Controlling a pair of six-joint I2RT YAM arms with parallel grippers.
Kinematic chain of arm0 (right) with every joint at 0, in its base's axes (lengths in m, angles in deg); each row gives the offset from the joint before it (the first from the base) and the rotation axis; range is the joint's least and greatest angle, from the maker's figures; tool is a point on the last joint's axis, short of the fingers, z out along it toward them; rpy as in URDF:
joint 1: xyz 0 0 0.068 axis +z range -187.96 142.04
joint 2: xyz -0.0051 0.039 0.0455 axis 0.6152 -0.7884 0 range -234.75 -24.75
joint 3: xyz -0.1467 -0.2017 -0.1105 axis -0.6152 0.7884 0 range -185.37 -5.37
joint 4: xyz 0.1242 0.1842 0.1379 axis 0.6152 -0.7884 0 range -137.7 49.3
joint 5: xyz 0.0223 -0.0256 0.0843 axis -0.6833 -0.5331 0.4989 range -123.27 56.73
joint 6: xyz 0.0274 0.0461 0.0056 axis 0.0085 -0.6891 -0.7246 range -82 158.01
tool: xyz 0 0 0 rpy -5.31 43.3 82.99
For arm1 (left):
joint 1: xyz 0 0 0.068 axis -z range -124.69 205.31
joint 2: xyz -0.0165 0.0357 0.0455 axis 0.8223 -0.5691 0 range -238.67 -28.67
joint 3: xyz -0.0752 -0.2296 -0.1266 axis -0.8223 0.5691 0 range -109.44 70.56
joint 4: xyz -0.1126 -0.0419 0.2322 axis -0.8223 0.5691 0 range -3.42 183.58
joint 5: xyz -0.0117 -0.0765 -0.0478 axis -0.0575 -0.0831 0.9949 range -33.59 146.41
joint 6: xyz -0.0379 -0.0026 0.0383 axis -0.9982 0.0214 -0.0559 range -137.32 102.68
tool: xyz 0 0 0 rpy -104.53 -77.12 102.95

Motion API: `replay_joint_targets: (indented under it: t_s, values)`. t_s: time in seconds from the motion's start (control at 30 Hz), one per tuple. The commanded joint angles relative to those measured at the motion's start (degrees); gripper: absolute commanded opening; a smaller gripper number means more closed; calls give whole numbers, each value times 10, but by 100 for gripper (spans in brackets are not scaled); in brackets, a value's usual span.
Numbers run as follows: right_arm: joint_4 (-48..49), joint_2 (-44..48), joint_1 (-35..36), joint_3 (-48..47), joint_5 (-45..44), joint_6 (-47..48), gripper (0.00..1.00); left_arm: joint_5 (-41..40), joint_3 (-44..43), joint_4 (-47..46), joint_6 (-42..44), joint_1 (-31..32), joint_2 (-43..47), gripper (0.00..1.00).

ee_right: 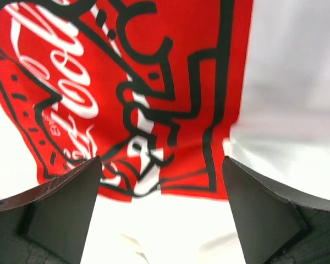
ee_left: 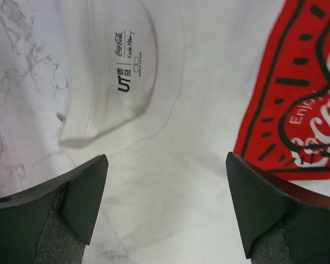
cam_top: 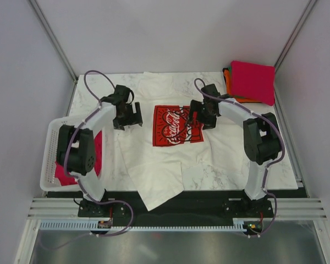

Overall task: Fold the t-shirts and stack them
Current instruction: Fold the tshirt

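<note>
The left gripper draws back and down to the shirt's hanging corner (cam_top: 149, 208) next and closes there, since that corner lies back from it, past the table's near edge.
A white t-shirt (cam_top: 154, 165) with a red square Coca-Cola print (cam_top: 170, 125) lies spread flat on the marble table, one sleeve hanging over the near edge. My left gripper (cam_top: 130, 123) hovers open and empty over the shirt's left side. In the left wrist view, the gripper (ee_left: 168, 212) is just below the collar and label (ee_left: 129, 55), with the print (ee_left: 308, 110) to its right. My right gripper (cam_top: 199, 122) is open and empty at the print's right edge. In the right wrist view, the gripper (ee_right: 162, 214) is over the print (ee_right: 126, 82).
A folded stack stands at the back right, with a magenta-pink t-shirt (cam_top: 253, 81) on top and orange and green edges (cam_top: 226, 74) beneath. A white lattice basket (cam_top: 54, 144) at the left edge holds another magenta-pink shirt (cam_top: 97, 157). Grey walls enclose the table.
</note>
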Motion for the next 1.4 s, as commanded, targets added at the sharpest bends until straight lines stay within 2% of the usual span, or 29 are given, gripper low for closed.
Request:
replay_joint_targets:
  t_s: [0.0,0.07,0.1,0.13,0.2,0.23,0.27,0.33,0.4,0.53,0.63,0.8,0.9,1.0,1.03,1.23,1.33,1.37]
  values:
    - [-63,98,5,-13,-17,30,98,7,57,29,-12,17,169,95]
    - [-79,168,6,10,-56,29,98,12,95,36,-30,27,228,94]
    - [-92,224,6,45,-115,17,98,18,134,43,-49,45,279,94]
    - [-95,224,5,67,-142,6,98,20,155,50,-62,57,307,94]
    - [-102,319,-5,147,-203,-21,98,19,210,60,-97,89,351,94]
    - [-101,352,-9,177,-211,-40,98,18,227,63,-138,136,388,94]
    - [-100,413,-23,206,-211,-66,98,16,258,65,-160,163,400,94]
    - [-101,467,-45,288,-186,-88,98,13,286,66,-225,239,418,94]
    - [-101,527,-74,355,-169,-101,98,10,326,62,-267,285,434,94]
    - [-126,600,-87,407,-177,-116,98,6,388,42,-357,378,458,93]
    - [-145,651,-87,420,-226,-139,98,4,411,39,-399,440,458,93]
    - [-167,652,-89,427,-256,-165,98,5,440,35,-476,520,459,91]
    - [-166,644,-89,436,-258,-173,98,19,460,24,-494,540,455,90]
    - [-162,645,-92,439,-272,-173,98,35,485,-5,-499,541,454,84]
    - [-162,645,-93,440,-279,-171,98,39,490,-12,-501,541,453,79]
    - [-157,637,-110,442,-278,-174,98,65,524,-82,-508,543,432,73]
    - [-146,632,-115,455,-273,-182,98,63,522,-99,-497,543,411,60]
    - [-144,632,-116,457,-269,-184,98,59,516,-98,-493,544,406,48]
